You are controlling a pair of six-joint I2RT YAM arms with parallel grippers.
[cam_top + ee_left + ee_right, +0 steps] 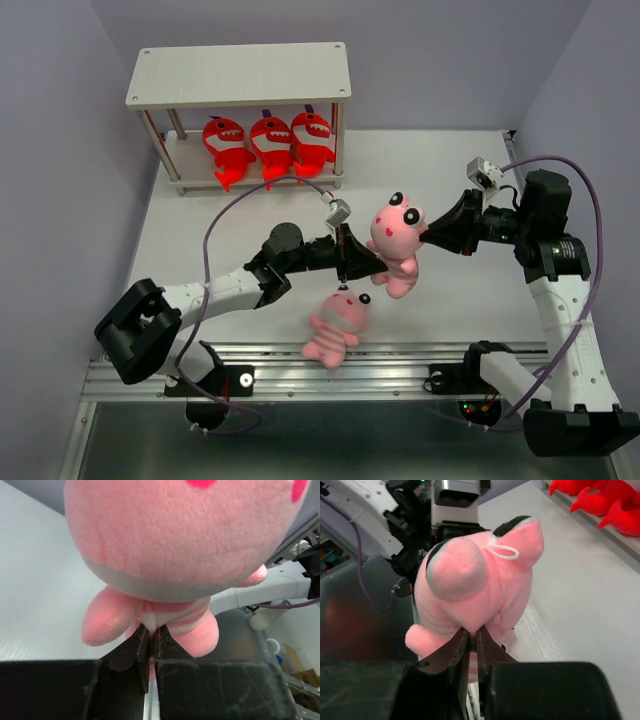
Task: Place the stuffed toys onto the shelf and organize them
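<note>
My left gripper holds the pink toy and will next lift it outward and let go of it on the end of the shelf's top board above the sharks, because that end is still bare.
The shelf (240,75) stands at the back left; three red sharks (268,147) sit side by side on its lower board, and its top board is bare. One pink toy (397,243) hangs above the table, held from both sides. My left gripper (362,262) is shut on its striped belly (170,615), with the jaws pinching fabric. My right gripper (428,238) is shut on its back (480,580), near the white hang loop (502,552). A second pink toy (336,326) lies on the table near the front edge, below the held one.
The sharks also show in the right wrist view (600,497), far right on the shelf board. The table's front edge has a metal rail (400,352). Purple cables (230,215) loop over the table. Purple walls close in on both sides.
</note>
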